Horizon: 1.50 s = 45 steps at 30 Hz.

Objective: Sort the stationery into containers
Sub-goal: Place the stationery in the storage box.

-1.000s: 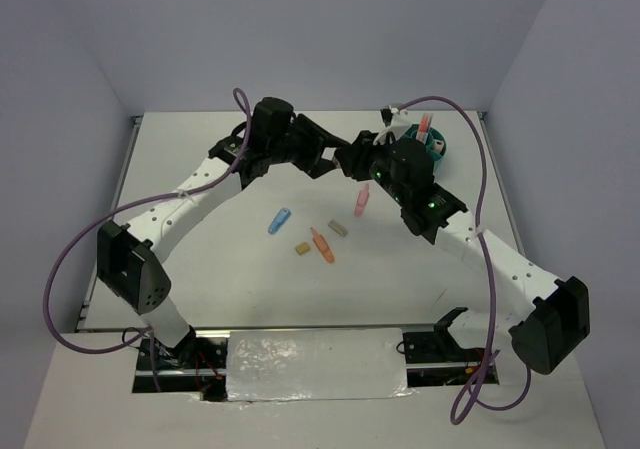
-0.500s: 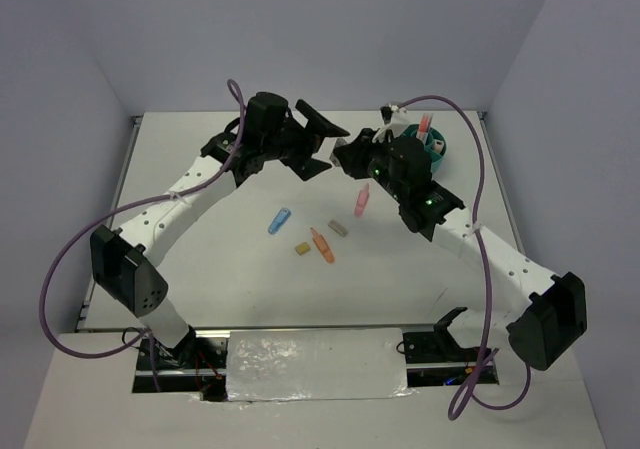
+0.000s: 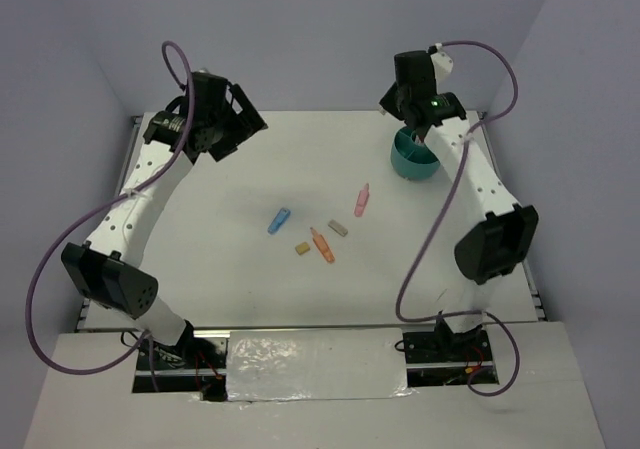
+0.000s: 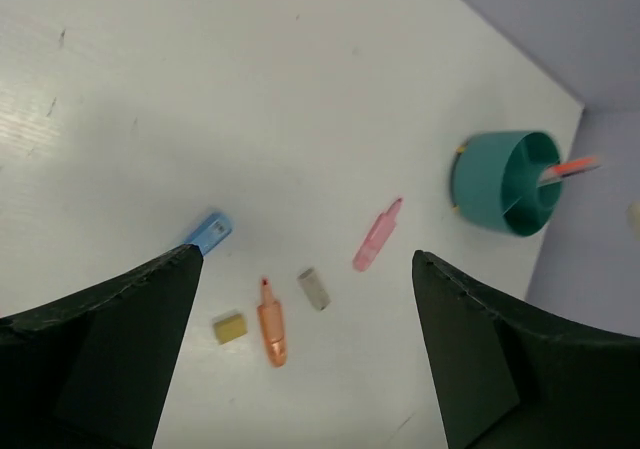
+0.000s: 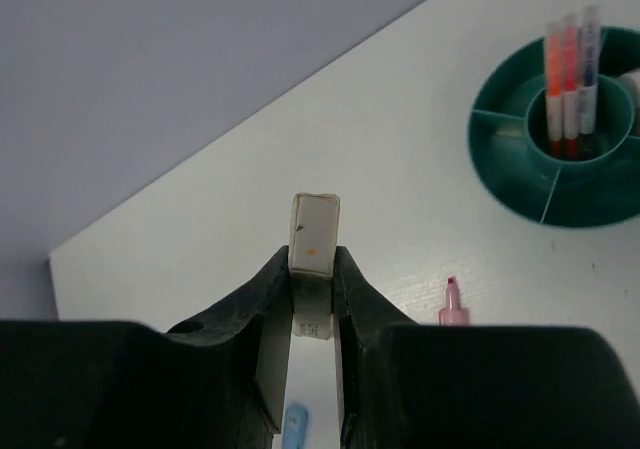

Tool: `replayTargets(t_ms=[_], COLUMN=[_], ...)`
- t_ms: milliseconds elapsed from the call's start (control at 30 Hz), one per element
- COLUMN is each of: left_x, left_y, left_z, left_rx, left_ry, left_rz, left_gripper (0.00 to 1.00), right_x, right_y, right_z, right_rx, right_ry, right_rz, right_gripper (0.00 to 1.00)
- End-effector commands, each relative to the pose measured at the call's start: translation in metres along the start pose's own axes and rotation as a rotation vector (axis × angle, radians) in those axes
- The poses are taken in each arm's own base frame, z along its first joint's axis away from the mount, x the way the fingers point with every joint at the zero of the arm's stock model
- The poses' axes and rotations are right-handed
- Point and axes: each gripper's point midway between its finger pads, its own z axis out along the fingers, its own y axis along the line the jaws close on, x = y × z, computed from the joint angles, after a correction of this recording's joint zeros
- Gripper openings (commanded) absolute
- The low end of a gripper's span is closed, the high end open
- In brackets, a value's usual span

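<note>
The cup's empty back section [image 5: 512, 81] is below my right gripper and to its right in the wrist view. I need to move down that way and let go of the eraser.
The teal organiser cup [image 3: 413, 157] stands at the back right, with orange and pink pens upright in its centre [image 5: 570, 69]. My right gripper [image 5: 313, 269] is shut on a white eraser block [image 5: 315, 231], held high in the air left of the cup [image 5: 560, 169]; in the top view the gripper [image 3: 392, 100] is just behind the cup. My left gripper [image 3: 243, 119] is open and empty, raised at the back left. On the table lie a pink marker [image 3: 362, 200], a blue marker [image 3: 279, 220], an orange marker [image 3: 322, 246], a grey block [image 3: 338, 228] and a tan block [image 3: 301, 249].
The left wrist view shows the same loose pieces between its fingers [image 4: 120, 349]: blue marker [image 4: 208, 232], pink marker [image 4: 377, 235], grey block [image 4: 314, 288], orange marker [image 4: 271, 323], tan block [image 4: 229, 327]. Walls close the table at back and sides.
Both arms have drawn apart from the table's middle. The left gripper swung to the back left. The right arm moved back beside the cup with the white eraser.
</note>
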Motion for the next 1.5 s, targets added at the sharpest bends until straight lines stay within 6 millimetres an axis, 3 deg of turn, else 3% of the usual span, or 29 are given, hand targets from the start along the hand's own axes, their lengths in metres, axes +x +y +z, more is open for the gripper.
replayTargets(t_ms=[0,233,300,500,800,1067,1267,1467], left_x=[0.016,0.058,0.066,0.085,0.094,0.103,0.107,0.115], left_y=[0.013,0.056,0.061,0.096,0.105,0.112,0.124,0.131], left_z=[-0.014,-0.016,-0.020,-0.041,-0.048,-0.050,-0.049,-0.043], left_rx=[0.001,-0.043,-0.033,-0.069,-0.059,-0.050,-0.079,-0.098], left_ry=[0.035,0.160,0.180,0.203,0.216,0.238,0.244,0.275], left_rz=[0.166,0.262,0.276,0.314,0.322,0.339,0.350,0.355], left_gripper=[0.99,0.99,0.99,0.99,0.99,0.99,0.99,0.99], right_x=[0.005,-0.018,-0.018,-0.025,-0.031,-0.019,-0.013,0.001], right_y=[-0.046,-0.049,-0.055,-0.086,-0.110,-0.121,-0.124,-0.140], right_z=[0.024,0.092,0.101,0.119,0.135,0.159,0.166,0.176], right_rx=[0.291,0.353,0.356,0.458,0.538,0.528,0.525,0.557], right_ry=[0.030,-0.029,-0.029,-0.112,-0.176,-0.165,-0.165,-0.142], right_rz=[0.031,0.078,0.057,0.046,-0.042,-0.112,-0.138,-0.176], right_gripper=[0.00,0.00,0.00,0.00,0.00,0.00,0.00,0.01])
